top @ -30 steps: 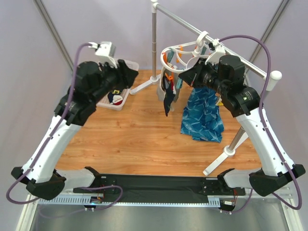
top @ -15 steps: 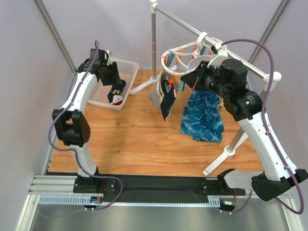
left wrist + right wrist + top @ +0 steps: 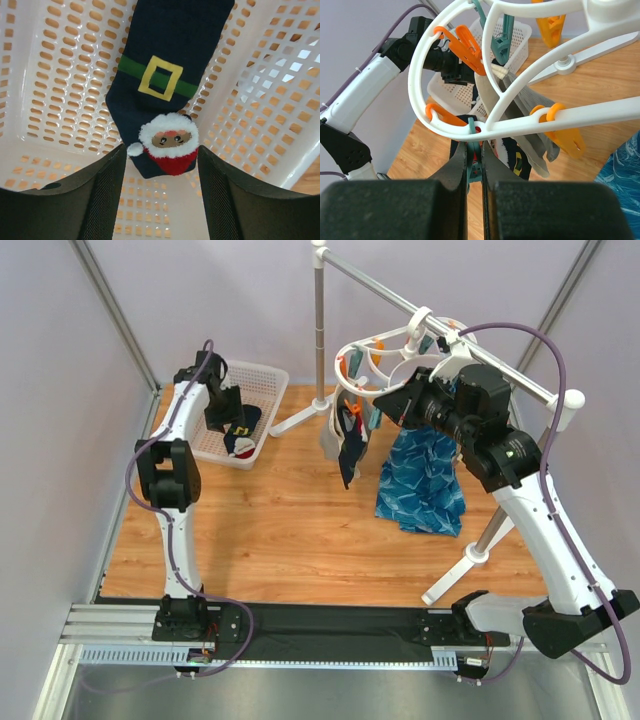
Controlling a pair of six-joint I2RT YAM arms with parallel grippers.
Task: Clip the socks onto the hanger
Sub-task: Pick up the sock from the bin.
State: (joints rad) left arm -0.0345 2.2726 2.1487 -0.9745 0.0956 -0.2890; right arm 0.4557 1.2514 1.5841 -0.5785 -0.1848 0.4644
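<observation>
The sock's Santa face (image 3: pixel 243 446) (image 3: pixel 157 132) is below my left gripper, between its open fingers, so the gripper will next move down onto it and close across the cloth.
A dark navy sock (image 3: pixel 165 75) with a green belt and a Santa face lies in the white basket (image 3: pixel 60 75); it also shows in the top view (image 3: pixel 243 438). My left gripper (image 3: pixel 161 150) is open just above it, one finger on each side of its Santa end, and shows in the top view (image 3: pixel 228 422). The white ring hanger (image 3: pixel 530 125) hangs on the rail (image 3: pixel 385 352). My right gripper (image 3: pixel 475 150) is shut on a teal peg (image 3: pixel 475 162) under the ring, and shows in the top view (image 3: pixel 385 400). Another navy sock (image 3: pixel 349 452) hangs from the hanger.
Orange pegs (image 3: pixel 465 45) and a yellow peg (image 3: pixel 567 137) dangle from the rings, and a grey sock (image 3: pixel 530 112) hangs beside them. The grey rail stand (image 3: pixel 319 330) has feet on the wooden table. A bright-blue patterned cloth (image 3: pixel 422 480) lies on the table.
My left arm has swung out to the far left and lowered its open gripper into the basket over the sock. My right gripper has stayed at the hanger.
</observation>
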